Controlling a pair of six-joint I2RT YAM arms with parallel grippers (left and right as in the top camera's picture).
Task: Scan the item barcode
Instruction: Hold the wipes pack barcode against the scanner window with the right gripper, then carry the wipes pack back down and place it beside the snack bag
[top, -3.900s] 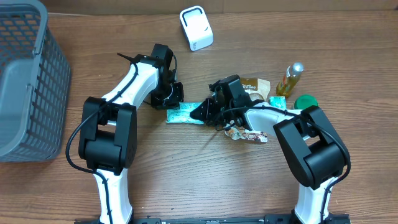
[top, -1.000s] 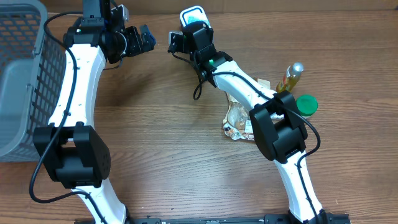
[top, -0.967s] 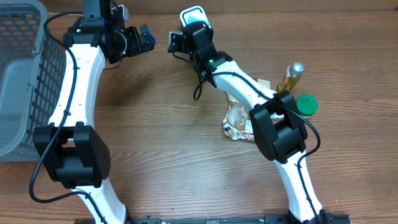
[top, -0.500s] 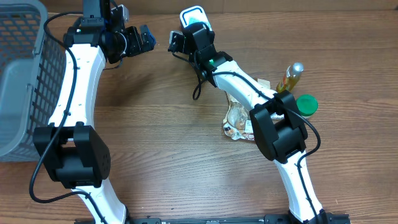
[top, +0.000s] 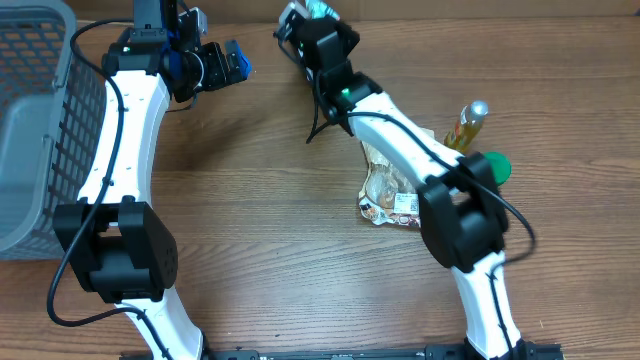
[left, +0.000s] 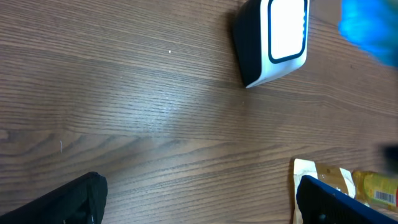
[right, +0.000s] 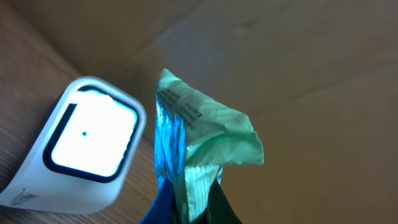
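Observation:
The tabletop is open at the bare wood beside the snack wrappers. My right gripper should move back from the scanner (right: 87, 149) and down to that spot to let go of the packet.
A green and blue foil packet (right: 198, 146), the item, is pinched upright in my right gripper (right: 191, 208), which is shut on its lower end. Just left of it stands the white scanner (right: 87, 149) with its window lit. Overhead, the right gripper (top: 302, 22) is at the table's far edge, covering the scanner, and a bit of the packet (top: 320, 8) shows above it. My left gripper (top: 220, 65) hovers open to the left, holding nothing. In its wrist view the scanner (left: 273, 37) lies ahead, the packet a blue blur (left: 367, 28), and its fingers (left: 68, 202) stand wide apart.
A grey basket (top: 40, 130) stands at the far left. To the right are a small oil bottle (top: 466, 124), a green lid (top: 492, 165) and crumpled snack wrappers (top: 385, 195). A cardboard wall rises behind the scanner.
The right gripper has carried the packet toward the table's far edge and now covers the scanner in the overhead view. The left arm has risen and moved toward the far left, its gripper opening.

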